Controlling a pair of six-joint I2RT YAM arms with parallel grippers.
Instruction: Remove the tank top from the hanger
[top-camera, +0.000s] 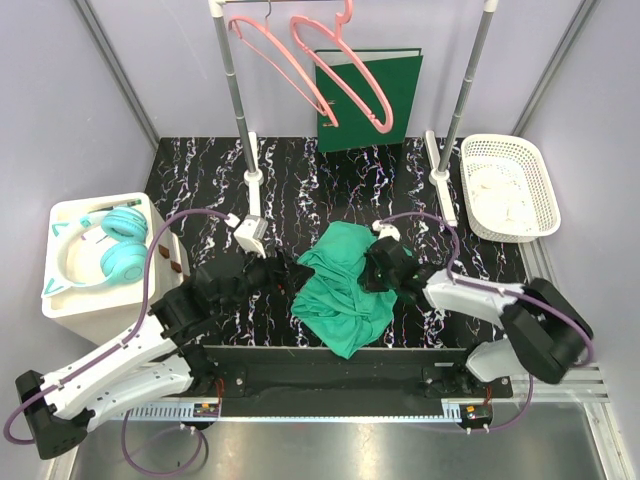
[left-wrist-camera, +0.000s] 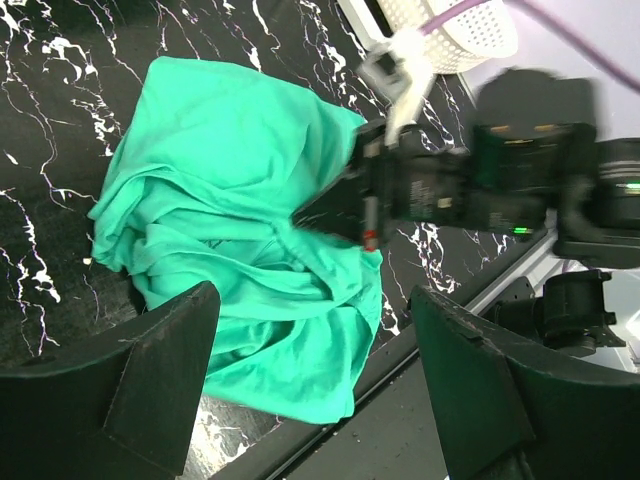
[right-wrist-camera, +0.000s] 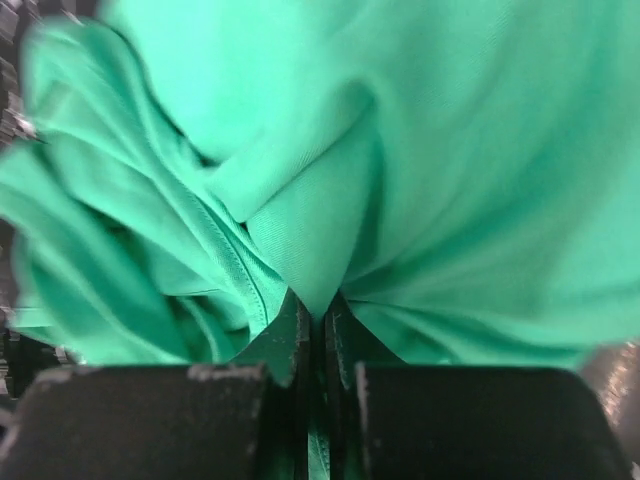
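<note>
I need to raise my right gripper next, swing it outward over the white basket, and lower it to let go of the fold, since the tank top is already off the hangers.
The green tank top (top-camera: 345, 285) lies crumpled on the black marbled table, off any hanger. It also shows in the left wrist view (left-wrist-camera: 240, 230) and fills the right wrist view (right-wrist-camera: 400, 150). Two pink hangers (top-camera: 330, 65) hang empty on the rail at the back. My right gripper (top-camera: 375, 268) is shut on a fold of the tank top at its right edge, the jaws pinching cloth (right-wrist-camera: 318, 320). My left gripper (top-camera: 290, 275) is open and empty just left of the garment; its fingers (left-wrist-camera: 165, 370) frame the cloth's near edge.
A white cabinet (top-camera: 75, 295) with teal headphones (top-camera: 115, 250) stands at left. A white basket (top-camera: 510, 185) sits at the right back. Two rack poles (top-camera: 240, 120) and a green binder (top-camera: 370, 95) stand behind. A black rail (top-camera: 330, 365) lines the table's near edge.
</note>
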